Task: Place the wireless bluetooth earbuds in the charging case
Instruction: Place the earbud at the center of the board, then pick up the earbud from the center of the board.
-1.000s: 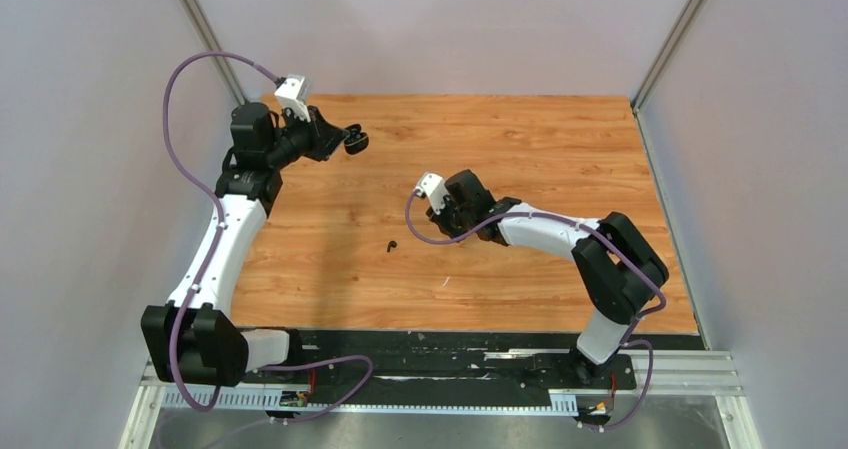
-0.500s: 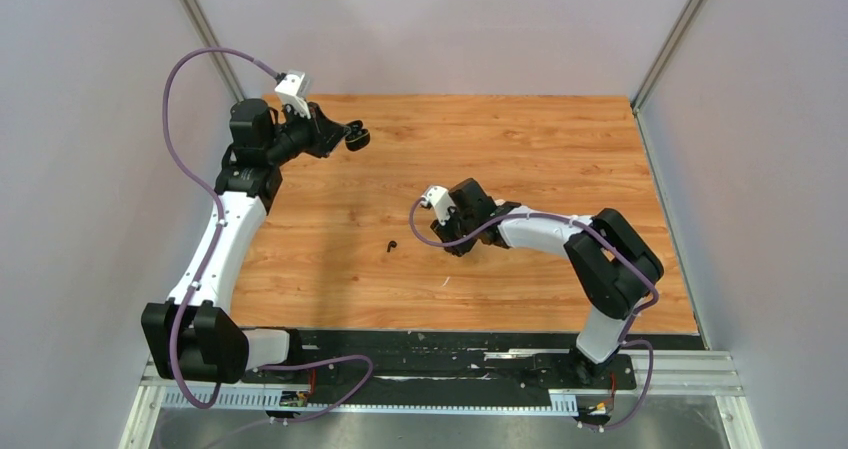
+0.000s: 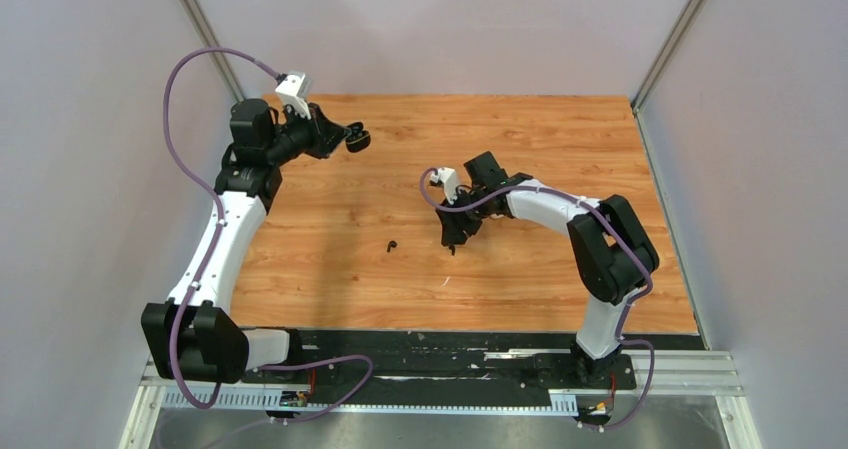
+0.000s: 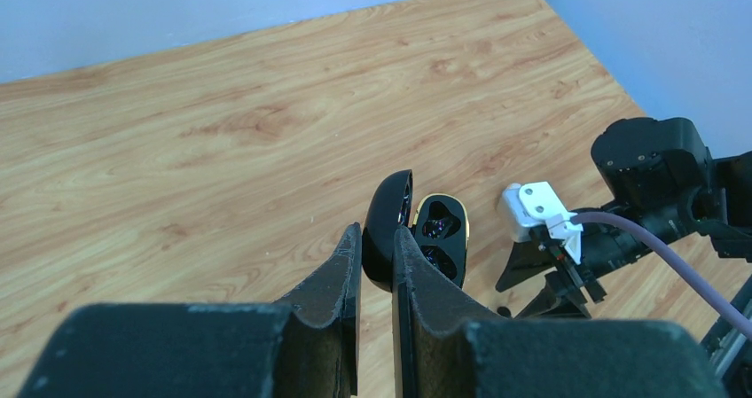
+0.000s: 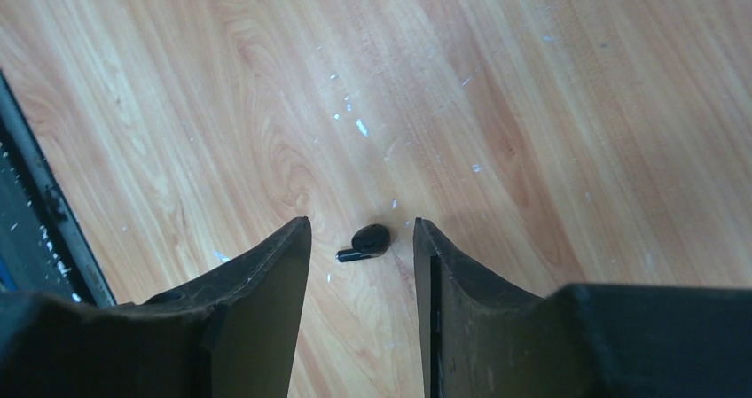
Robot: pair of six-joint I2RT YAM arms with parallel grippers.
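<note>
I should lower my right gripper with open fingers next and move it back around the round head of the black earbud (image 3: 452, 248) (image 5: 372, 238), which lies below it and nearer my base.
My left gripper (image 3: 347, 135) is shut on the lid of the open black charging case (image 3: 356, 139) and holds it above the table's far left. In the left wrist view the gripper (image 4: 376, 231) pinches the lid, and the gold-rimmed case body (image 4: 442, 238) shows two empty sockets. My right gripper (image 3: 454, 243) is open and points down at mid-table. In the right wrist view a black earbud (image 5: 365, 241) lies on the wood between the open fingertips of that gripper (image 5: 361, 225), touching neither. A second black earbud (image 3: 391, 246) lies to its left. No white earbuds show clearly.
The wooden table (image 3: 560, 149) is walled by grey panels on three sides. A black strip and metal rail (image 3: 440, 349) run along the near edge by the arm bases. A tiny white fleck (image 3: 445, 282) lies near the front.
My right gripper has swung to the right and turned downward, and now straddles a black earbud. My left gripper has stayed almost still with the case.
</note>
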